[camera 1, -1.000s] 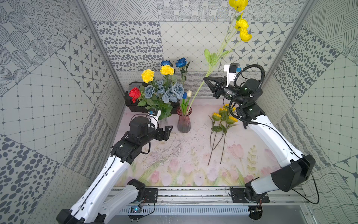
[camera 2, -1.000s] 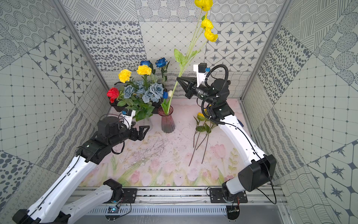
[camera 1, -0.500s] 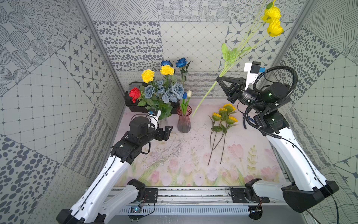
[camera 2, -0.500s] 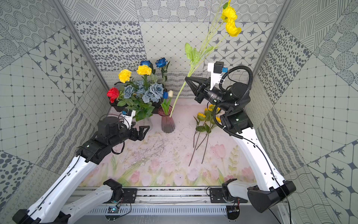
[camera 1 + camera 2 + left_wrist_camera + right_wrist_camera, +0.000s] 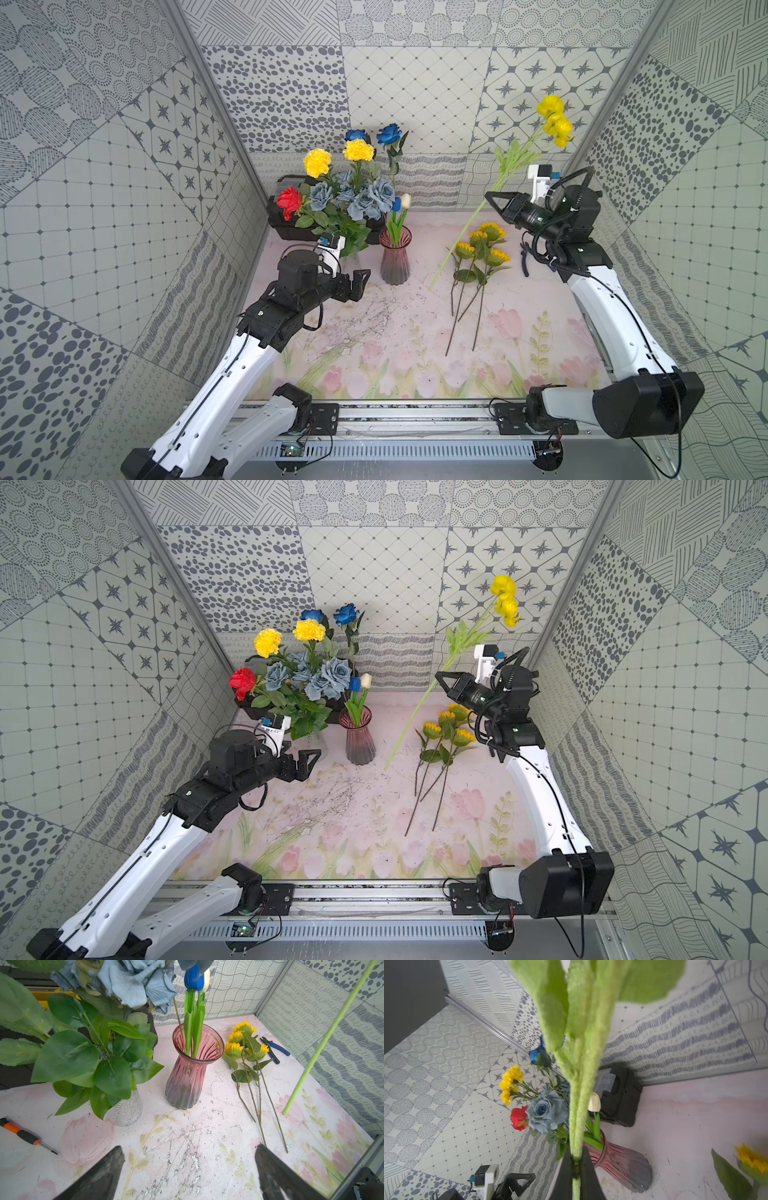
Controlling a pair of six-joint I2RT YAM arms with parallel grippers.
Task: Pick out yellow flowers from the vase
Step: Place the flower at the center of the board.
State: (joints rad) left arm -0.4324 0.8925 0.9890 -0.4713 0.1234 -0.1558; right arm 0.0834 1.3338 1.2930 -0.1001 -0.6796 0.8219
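Note:
My right gripper will next move down to the leafy heads of the yellow sunflowers, tip the pale green stem flat and release it beside them, since they lie grouped below.
My right gripper (image 5: 492, 199) (image 5: 576, 1164) is shut on the pale green stem of a yellow flower (image 5: 555, 120), held slanted in the air at the back right. Its lower end (image 5: 291, 1103) hangs free, right of the pink glass vase (image 5: 395, 259) (image 5: 190, 1070). That vase holds a blue and a white tulip (image 5: 401, 203). Several yellow sunflowers (image 5: 482, 245) (image 5: 241, 1041) lie on the table. Two yellow carnations (image 5: 318, 162) stand in a bouquet in a clear vase (image 5: 124, 1109). My left gripper (image 5: 359, 282) (image 5: 189, 1155) is open and holds nothing, left of the pink vase.
A black box (image 5: 286, 224) sits behind the bouquet at the back left. Blue-handled pliers (image 5: 274, 1049) lie near the right wall beside the sunflowers. An orange and black screwdriver (image 5: 25, 1136) lies on the table left of the clear vase. Patterned walls close in three sides.
My right gripper has carried the yellow flower to the right and lower, away from the pink vase. The left arm has not moved.

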